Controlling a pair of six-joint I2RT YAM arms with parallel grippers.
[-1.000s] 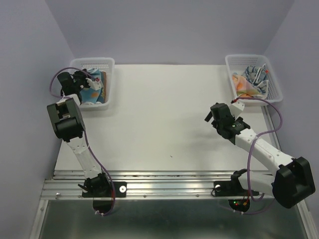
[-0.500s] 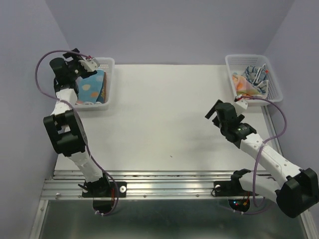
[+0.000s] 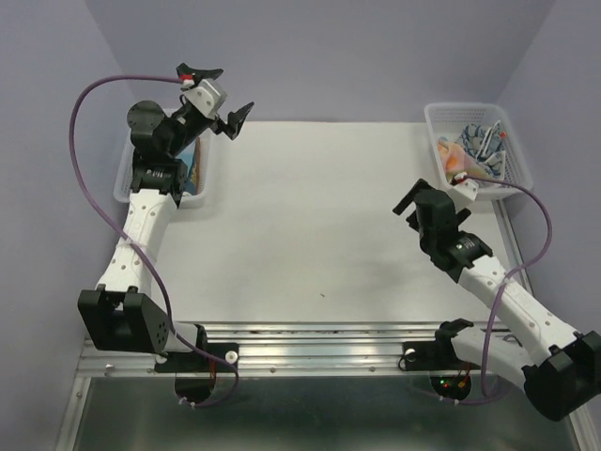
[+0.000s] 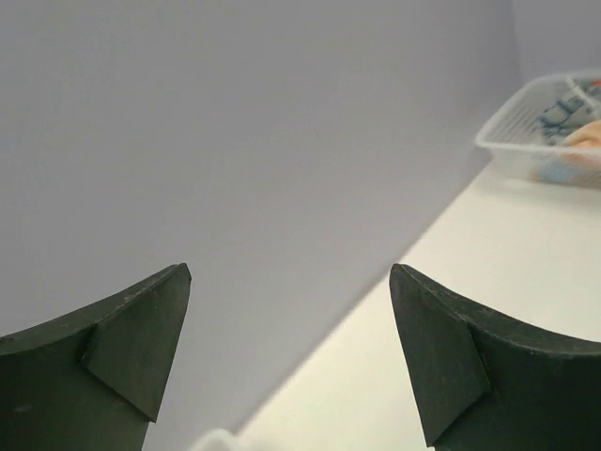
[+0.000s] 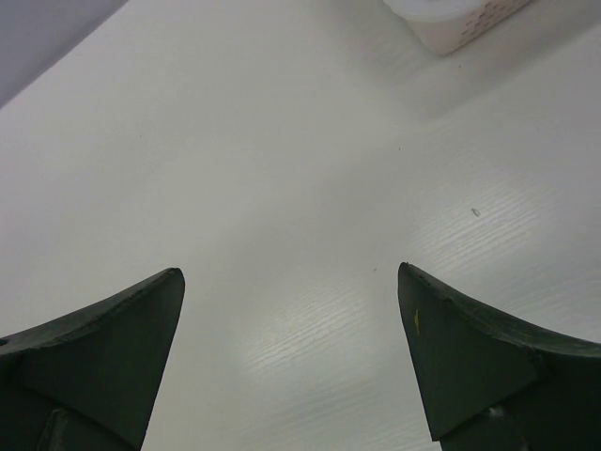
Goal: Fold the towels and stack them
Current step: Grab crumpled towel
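My right gripper moves outward and to the right in the top view next, then down into the basket onto the orange towel (image 3: pixel 453 158), since that lies nearest.
A blue polka-dot towel (image 3: pixel 192 167) lies in the left basket (image 3: pixel 127 174), mostly hidden under my left arm. Several crumpled towels (image 3: pixel 474 150), orange and blue-white patterned, fill the right basket (image 3: pixel 515 164); the left wrist view shows them far off as towels (image 4: pixel 573 132). My left gripper (image 3: pixel 223 92) (image 4: pixel 289 272) is open and empty, raised high above the left basket's right side and facing the back wall. Just short of the right basket, my right gripper (image 3: pixel 413 205) (image 5: pixel 291 272) hangs open and empty over bare table.
A white table (image 3: pixel 310 225) spans the space between the two baskets. Purple walls close in the back and both sides. A basket corner (image 5: pixel 460 19) shows at the top of the right wrist view. Purple cables loop off both arms.
My left gripper opened, rose out of the left basket and swung up and to the right, leaving the towel there. The right arm stretched slightly towards the right basket.
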